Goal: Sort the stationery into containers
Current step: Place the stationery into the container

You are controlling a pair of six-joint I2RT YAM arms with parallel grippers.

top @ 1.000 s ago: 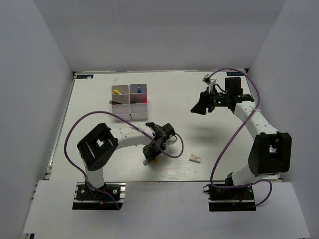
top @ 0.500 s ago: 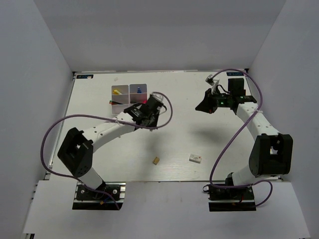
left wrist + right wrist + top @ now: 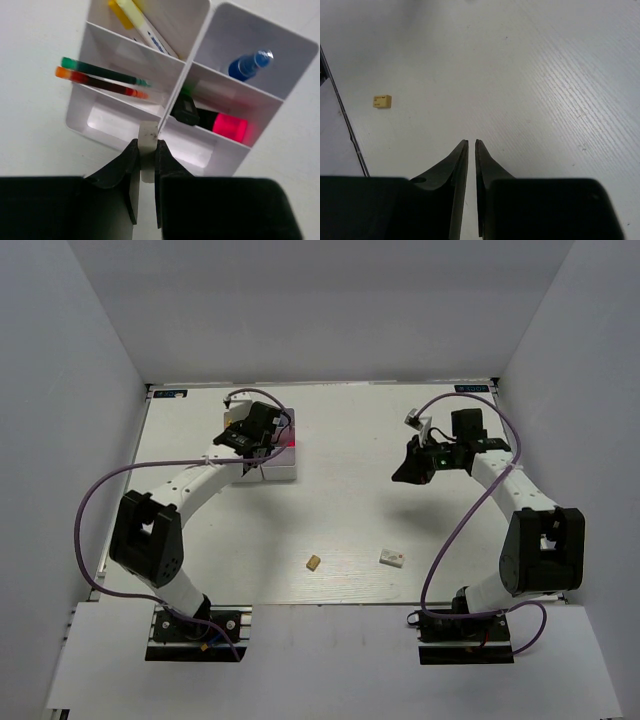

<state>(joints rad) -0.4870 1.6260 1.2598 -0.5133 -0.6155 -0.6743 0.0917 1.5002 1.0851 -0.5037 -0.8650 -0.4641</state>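
The organiser's section beside the pens is empty. My left gripper should next move down and to its left in the wrist view to release there.
My left gripper [image 3: 147,146] is shut on a small white eraser [image 3: 148,134] and hangs over the near rim of the white organiser [image 3: 80,125], at the divider between its two nearest compartments. In the top view the left gripper [image 3: 247,436] covers much of the organiser [image 3: 281,473]. The organiser holds a yellow-tipped marker [image 3: 142,25], green and orange pens [image 3: 100,80], a blue-capped glue bottle [image 3: 250,62] and a pink-capped highlighter [image 3: 222,124]. My right gripper [image 3: 471,141] hovers over bare table at the right [image 3: 405,472], its jaws a thin slit apart, holding nothing.
A tan eraser [image 3: 313,562] lies loose near the front middle of the table, also visible in the right wrist view [image 3: 382,100]. A white eraser [image 3: 392,558] lies to its right. The table's edge [image 3: 342,120] runs along the left of the right wrist view.
The left arm carried the white eraser from the front middle of the table back to the organiser. The right gripper's jaws came together and it shifted slightly nearer.
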